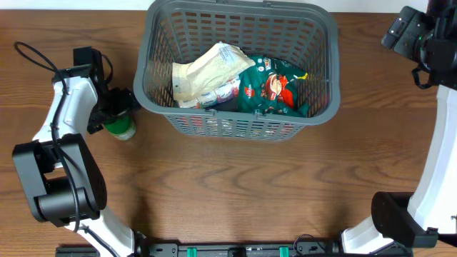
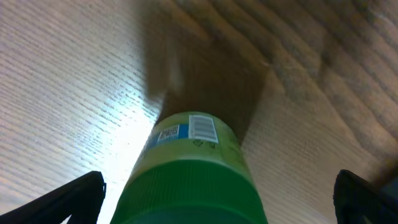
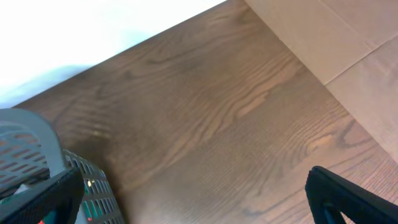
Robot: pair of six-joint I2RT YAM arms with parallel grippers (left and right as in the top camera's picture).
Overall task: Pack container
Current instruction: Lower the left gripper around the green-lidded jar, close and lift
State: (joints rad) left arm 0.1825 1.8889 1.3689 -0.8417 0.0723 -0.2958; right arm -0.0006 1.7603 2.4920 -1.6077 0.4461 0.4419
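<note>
The robot will next lower its left gripper a little over the green cap [image 1: 121,129] [image 2: 190,191] and close the fingers on it, because there is an open gap on each side of the bottle.
The container [image 1: 235,127] is a large dark-grey slotted basket at the table's back middle; its rim also shows in the right wrist view [image 3: 37,134]. Inside lie a beige packet [image 1: 207,75] and a green snack bag [image 1: 275,89]. A green bottle with a green cap [image 1: 121,129] stands on the table just left of the basket. My left gripper [image 1: 116,107] is open and straddles the bottle [image 2: 193,168], with a gap on each side of the cap in the left wrist view [image 2: 217,196]. My right gripper [image 1: 403,32] is open and empty [image 3: 193,193], right of the basket at the back right.
The wooden table [image 1: 235,193] stretches in front of the basket. A white wall and a cardboard-coloured surface [image 3: 323,37] border the table's far right edge.
</note>
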